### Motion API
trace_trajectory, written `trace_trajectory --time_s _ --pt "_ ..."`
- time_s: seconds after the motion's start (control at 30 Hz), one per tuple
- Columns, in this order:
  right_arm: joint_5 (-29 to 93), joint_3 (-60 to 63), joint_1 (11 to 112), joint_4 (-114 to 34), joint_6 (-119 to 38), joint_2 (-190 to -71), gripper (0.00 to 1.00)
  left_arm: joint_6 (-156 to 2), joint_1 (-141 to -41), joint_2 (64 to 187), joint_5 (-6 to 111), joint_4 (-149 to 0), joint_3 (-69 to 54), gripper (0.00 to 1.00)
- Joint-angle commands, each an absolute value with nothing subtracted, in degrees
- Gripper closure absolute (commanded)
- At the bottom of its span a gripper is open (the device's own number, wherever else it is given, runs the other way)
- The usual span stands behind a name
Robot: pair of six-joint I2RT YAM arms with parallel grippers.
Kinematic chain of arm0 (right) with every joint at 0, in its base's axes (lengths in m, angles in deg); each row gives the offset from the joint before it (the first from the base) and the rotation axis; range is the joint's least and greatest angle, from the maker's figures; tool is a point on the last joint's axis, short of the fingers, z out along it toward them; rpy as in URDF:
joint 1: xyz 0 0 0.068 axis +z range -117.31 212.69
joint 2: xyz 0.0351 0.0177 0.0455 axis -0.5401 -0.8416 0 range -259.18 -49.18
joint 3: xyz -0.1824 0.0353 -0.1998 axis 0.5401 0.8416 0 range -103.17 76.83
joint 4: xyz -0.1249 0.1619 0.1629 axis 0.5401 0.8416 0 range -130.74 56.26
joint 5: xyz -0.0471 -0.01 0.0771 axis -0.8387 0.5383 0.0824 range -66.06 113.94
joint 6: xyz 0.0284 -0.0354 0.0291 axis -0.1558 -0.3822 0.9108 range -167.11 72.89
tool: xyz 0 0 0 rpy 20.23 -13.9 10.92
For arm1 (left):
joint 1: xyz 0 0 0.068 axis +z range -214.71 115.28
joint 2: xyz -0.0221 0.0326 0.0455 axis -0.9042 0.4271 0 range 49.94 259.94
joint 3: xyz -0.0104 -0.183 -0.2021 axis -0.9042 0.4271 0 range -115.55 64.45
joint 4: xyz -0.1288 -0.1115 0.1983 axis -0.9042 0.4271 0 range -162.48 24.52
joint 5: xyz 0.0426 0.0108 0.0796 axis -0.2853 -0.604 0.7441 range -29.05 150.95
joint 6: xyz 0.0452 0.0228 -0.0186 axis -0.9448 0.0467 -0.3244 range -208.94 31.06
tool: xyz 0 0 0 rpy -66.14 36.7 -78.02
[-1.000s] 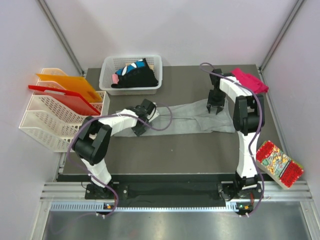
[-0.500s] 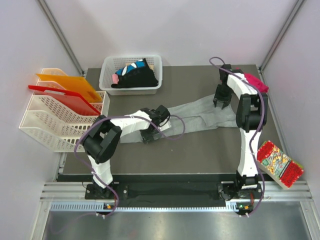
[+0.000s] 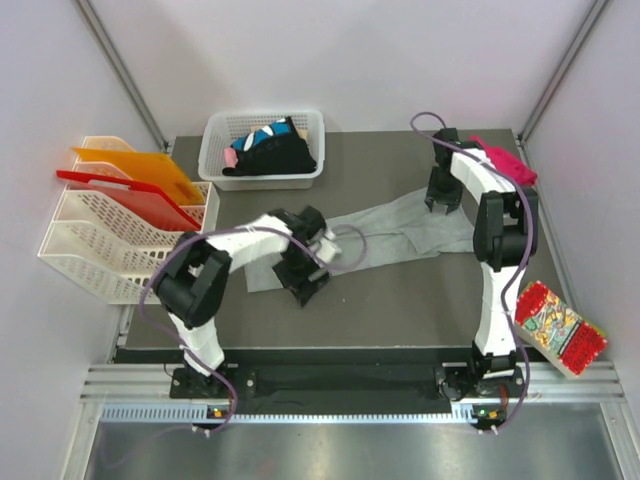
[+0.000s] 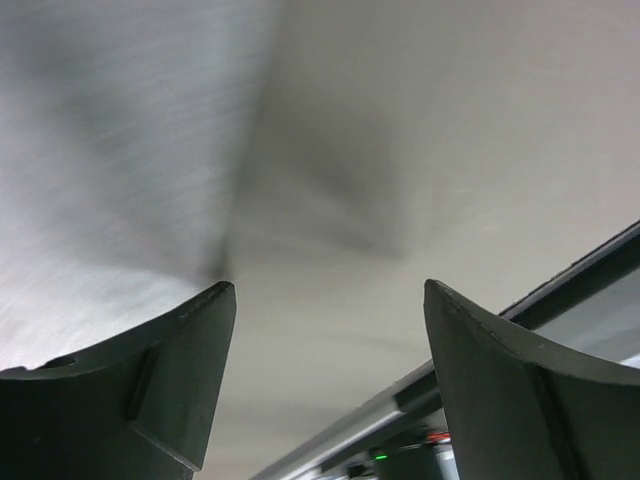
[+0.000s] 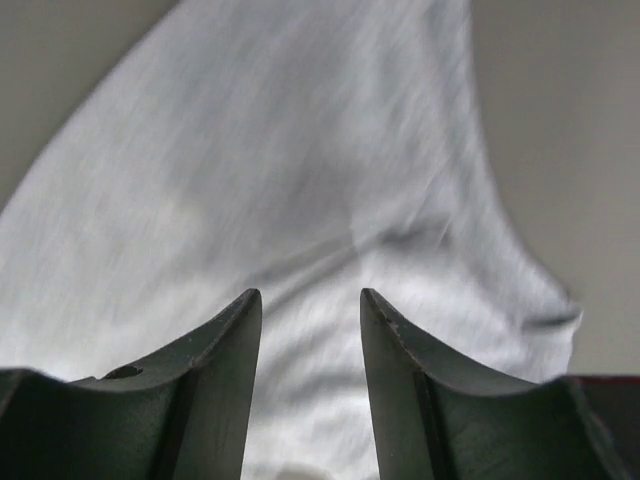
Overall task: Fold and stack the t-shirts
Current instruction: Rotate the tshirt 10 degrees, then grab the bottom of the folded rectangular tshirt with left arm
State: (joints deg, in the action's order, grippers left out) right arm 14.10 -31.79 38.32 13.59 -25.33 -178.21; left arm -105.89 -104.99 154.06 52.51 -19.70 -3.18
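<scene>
My left gripper is to stay open and move next toward the paper trays and down onto the shirt's end (image 3: 256, 276) beside them. That end lies free to the left of my gripper in the top view.
A large light grey t-shirt (image 3: 390, 222) lies rumpled and stretched across the middle of the table. My left gripper (image 3: 305, 288) hovers over its near left end with the jaws wide open and nothing between them; in the left wrist view the gripper (image 4: 328, 288) has grey cloth (image 4: 100, 150) at the upper left. My right gripper (image 3: 438, 205) stands over the shirt's far right part, open and empty, with the shirt (image 5: 300, 150) filling the view beyond the gripper (image 5: 310, 293). A magenta-pink t-shirt (image 3: 507, 162) lies at the far right corner. Black t-shirts with blue-white patches (image 3: 272, 152) sit in a basket.
The white basket (image 3: 215, 160) stands at the back left. Stacked paper trays (image 3: 95, 245) with red and orange folders sit off the table's left edge. A red patterned snack packet (image 3: 558, 328) lies beyond the right edge, near the right arm's base.
My left gripper has swung from the shirt's far left part toward the near edge. My right gripper moved farther back and right, and the grey shirt shifted with them.
</scene>
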Motion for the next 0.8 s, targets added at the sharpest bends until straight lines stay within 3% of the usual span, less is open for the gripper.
trace_trajectory --time_s 0.0,0.2,0.4,0.77 --pt "11.8 -26.5 44.8 10.8 -26.4 -165.0 0.55 -98.1 -87.9 146.9 44.3 -18.0 -9.1 0.19" --pt "10.1 -19.7 48.8 11.8 -26.5 -157.1 0.55 -95.4 -77.3 141.2 45.5 -18.7 -7.1 0.16" --pt "10.1 -13.7 49.7 11.4 -26.4 -151.1 0.55 -89.3 -76.3 136.3 47.0 -23.5 -0.6 0.15" --pt "10.5 -9.9 51.2 11.4 -26.5 -149.0 0.55 -85.0 -73.5 141.4 52.6 -25.0 0.5 0.14"
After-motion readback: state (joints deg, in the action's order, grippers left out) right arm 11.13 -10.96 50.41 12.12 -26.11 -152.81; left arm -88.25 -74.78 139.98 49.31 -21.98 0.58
